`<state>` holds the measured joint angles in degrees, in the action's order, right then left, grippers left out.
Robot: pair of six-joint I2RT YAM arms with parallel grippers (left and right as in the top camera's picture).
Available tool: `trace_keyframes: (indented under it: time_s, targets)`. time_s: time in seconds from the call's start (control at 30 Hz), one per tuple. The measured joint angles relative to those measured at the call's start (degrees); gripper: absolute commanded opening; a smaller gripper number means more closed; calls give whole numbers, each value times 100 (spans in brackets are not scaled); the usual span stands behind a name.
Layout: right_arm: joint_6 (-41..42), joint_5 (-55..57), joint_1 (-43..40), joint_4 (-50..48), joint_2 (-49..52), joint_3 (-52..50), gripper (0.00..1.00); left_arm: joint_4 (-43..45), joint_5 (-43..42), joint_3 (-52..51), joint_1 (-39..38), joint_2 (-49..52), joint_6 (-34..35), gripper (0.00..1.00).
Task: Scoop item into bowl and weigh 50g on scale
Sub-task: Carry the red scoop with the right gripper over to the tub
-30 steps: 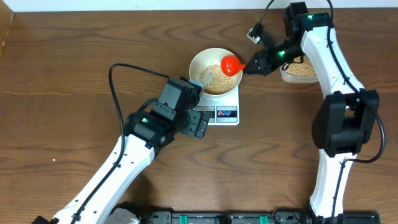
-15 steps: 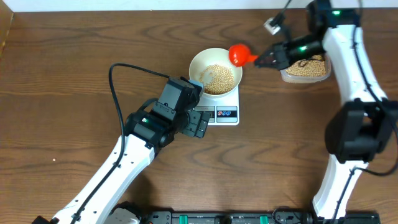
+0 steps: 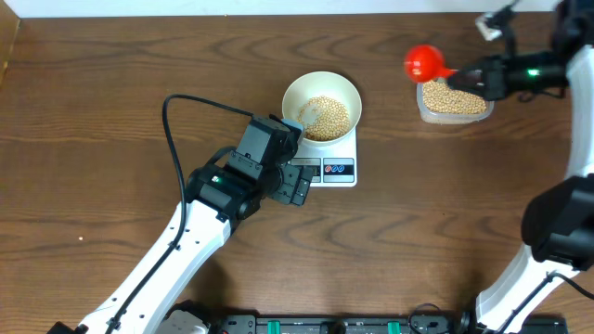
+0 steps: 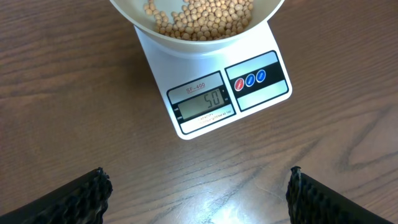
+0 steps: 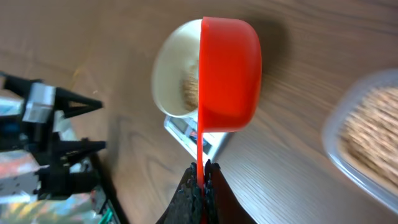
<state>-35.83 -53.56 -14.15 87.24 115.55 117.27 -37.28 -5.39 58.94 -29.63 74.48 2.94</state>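
The display [image 4: 205,103] shows the asked weight, so my right gripper will lower to the clear container's end below it, away from the scale, and release the scoop.
The white bowl [image 3: 321,104] stands on the white scale [image 3: 336,170] and holds a heap of tan beans [image 3: 326,116]. In the left wrist view the scale's display [image 4: 205,103] reads 50 below the bowl [image 4: 200,45]. My left gripper [image 3: 299,184] hovers open just in front of the scale, with bare table between its fingers [image 4: 93,196]. My right gripper [image 3: 475,76] is shut on the thin handle of a red scoop [image 3: 424,63]. The scoop [image 5: 229,74] hangs tilted on its side, by the left end of the clear container.
A clear plastic container [image 3: 454,98] of beans sits at the back right, blurred at the right edge of the right wrist view [image 5: 367,134]. A black cable [image 3: 186,102] loops left of the left arm. Rails and connectors [image 3: 325,325] line the front edge.
The right arm has carried the red scoop from over the bowl rightward to the container's left end. The left arm and the bowl have stayed still.
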Motion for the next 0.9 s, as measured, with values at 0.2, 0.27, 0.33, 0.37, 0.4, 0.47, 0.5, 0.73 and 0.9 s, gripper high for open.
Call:
trace_keyframes:
  time_s: [0.2,0.27,0.33,0.37,0.4,0.47,0.5,0.73,0.9]
  targets:
    - [-44,634,-634,4,-2,0,1,0,0,0,0,0,0,92]
    - [11,885,-739,-136,-2,0,1,0,0,0,0,0,0,92]
    - [190,1187,-778,-350,-2,0,1,0,0,0,0,0,0,92]
    - [275,1316,-778,-444,-2,0,1,0,0,0,0,0,0,92]
    - [413,1480,-772,-566,-2,0,1,0,0,0,0,0,0,92]
    - [627,1740,-745,-748,-2,0,1,2,0,0,0,0,0,92]
    - [739,1895,-723,-850,-2,0,1,0,0,0,0,0,0,92]
    - [1145,2876,-308,-1161,-2,0,2,0,0,0,0,0,0,92]
    - [1290,3875,269,-1241,-2,0,2,0,0,0,0,0,0,93]
